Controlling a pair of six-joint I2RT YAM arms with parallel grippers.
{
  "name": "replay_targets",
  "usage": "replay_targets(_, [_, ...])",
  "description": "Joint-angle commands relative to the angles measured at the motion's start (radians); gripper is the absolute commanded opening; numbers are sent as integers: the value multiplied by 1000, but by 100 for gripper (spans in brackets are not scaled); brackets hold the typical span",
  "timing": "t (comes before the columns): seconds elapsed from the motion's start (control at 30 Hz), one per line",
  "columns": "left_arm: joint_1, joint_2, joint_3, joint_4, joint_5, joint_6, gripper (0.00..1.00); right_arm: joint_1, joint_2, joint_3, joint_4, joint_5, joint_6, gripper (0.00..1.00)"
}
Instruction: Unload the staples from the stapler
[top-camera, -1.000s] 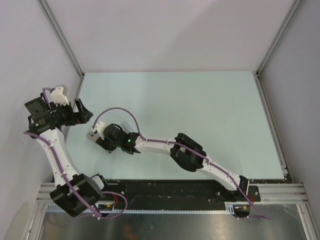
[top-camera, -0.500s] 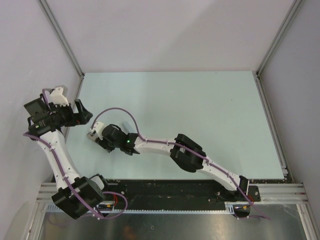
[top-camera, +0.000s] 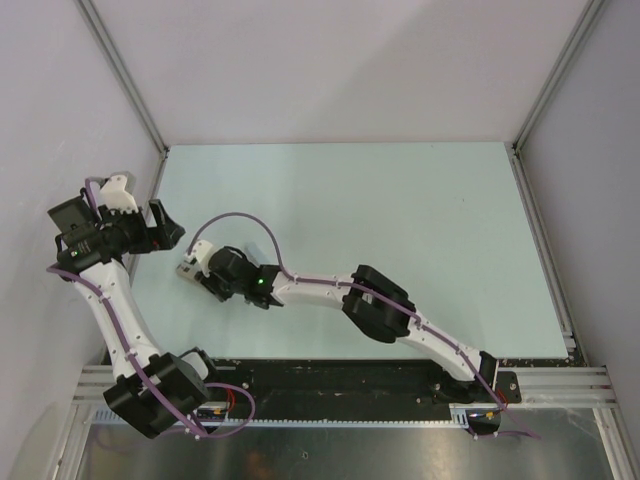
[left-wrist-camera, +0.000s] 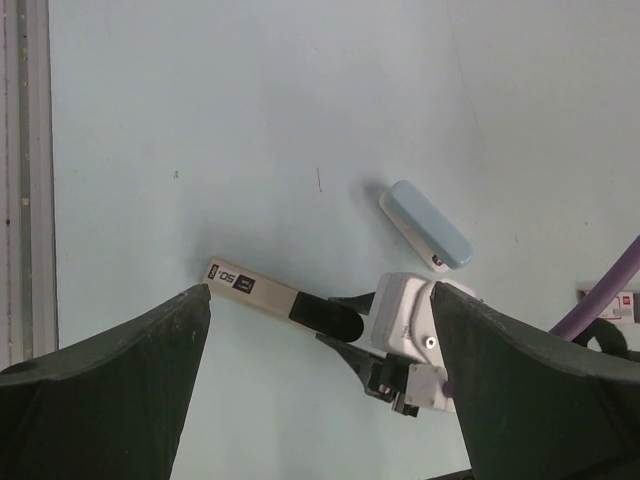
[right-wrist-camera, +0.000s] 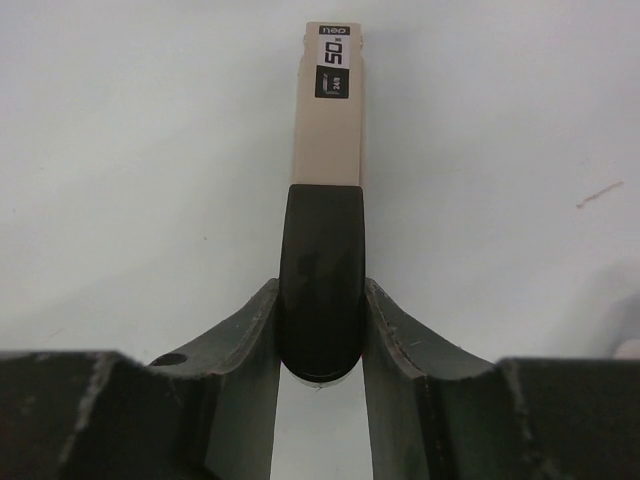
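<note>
I will next move my right gripper past the blue stapler and let go of the beige stapler (right-wrist-camera: 326, 200) on the clear tabletop to the gripper's right in the top view.
The stapler (right-wrist-camera: 326, 200) is a slim bar, black at the near end and pale beige at the far end with a "50" label. It is held just above the pale table. My right gripper (right-wrist-camera: 320, 290) is shut on its black end, one finger on each side. It also shows in the left wrist view (left-wrist-camera: 262, 291) and in the top view (top-camera: 186, 267), poking out from the right gripper (top-camera: 198, 272). My left gripper (left-wrist-camera: 320, 295) is open and empty, held above the stapler near the table's left edge (top-camera: 166, 231). A pack of staples is partly visible at the right edge of the left wrist view.
A small pale blue stapler (left-wrist-camera: 426, 224) lies on the table just beyond the right gripper. A metal rail (left-wrist-camera: 24, 180) runs along the table's left edge, close to the left arm. Grey walls enclose the table on three sides.
The right gripper and the beige stapler have shifted slightly up and right in the top view. The left arm has barely moved.
</note>
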Motion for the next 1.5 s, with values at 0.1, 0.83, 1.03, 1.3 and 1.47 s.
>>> replay_targets(0.1, [20, 19, 3, -8, 45, -9, 96, -30, -230, -136, 122, 33, 0, 10])
replay_targets(0.83, [-151, 3, -4, 18, -81, -100, 90, -286, -806, -679, 185, 146, 61, 5])
replay_targets(1.03, [-173, 3, -8, 18, -91, -104, 90, -338, -815, -740, 200, 267, -1, 2])
replay_targets(1.3, [-273, -5, 18, 20, -134, -136, 90, -390, -758, -854, 357, 396, -6, 0])
replay_targets(1.47, [-290, -3, 18, 20, -147, -136, 89, -371, -736, -889, 362, 446, 6, 0])
